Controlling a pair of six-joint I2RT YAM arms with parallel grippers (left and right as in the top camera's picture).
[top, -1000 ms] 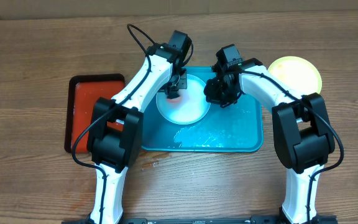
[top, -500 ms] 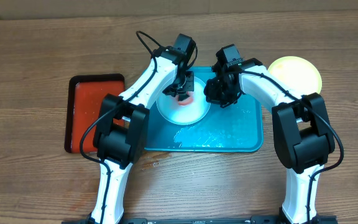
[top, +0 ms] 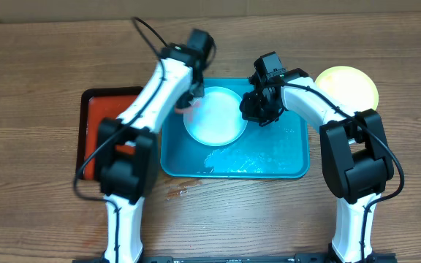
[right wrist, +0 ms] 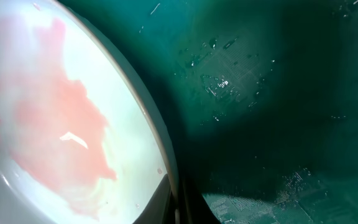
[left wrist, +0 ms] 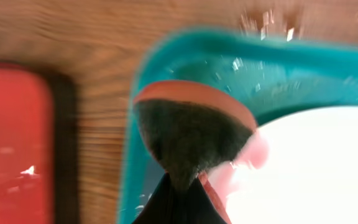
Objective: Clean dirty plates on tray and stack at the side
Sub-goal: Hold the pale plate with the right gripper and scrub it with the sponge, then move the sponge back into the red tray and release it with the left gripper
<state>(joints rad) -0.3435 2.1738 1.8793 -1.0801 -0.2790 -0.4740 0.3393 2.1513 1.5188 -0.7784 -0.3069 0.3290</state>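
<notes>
My left gripper goes left in the overhead view next, then down to the red tray's bottom and releases the sponge, since the red tray's bottom shows bare.
A pale mint plate [top: 214, 117] lies in the light-blue tray [top: 283, 157]. My right gripper [top: 254, 111] is shut on the plate's right rim. In the right wrist view the rim sits pinched between the fingers [right wrist: 178, 202], and the plate [right wrist: 61, 124] shows a pink smear. My left gripper [top: 192, 98] is shut on an orange sponge with a dark scrub face [left wrist: 191, 130]. It holds the sponge over the tray's left rim [left wrist: 135, 155], beside the plate [left wrist: 309, 168]. A yellow-green plate [top: 347, 84] lies on the table at the right.
A red tray with a black rim [top: 104, 131] lies left of the blue tray and also shows in the left wrist view [left wrist: 11, 137]. The blue tray's floor [right wrist: 278, 93] is wet. The wooden table [top: 50, 58] surrounds both trays.
My left arm has swung left with the sponge, off the plate's top toward the tray's left rim. The right gripper and the plate have not moved.
</notes>
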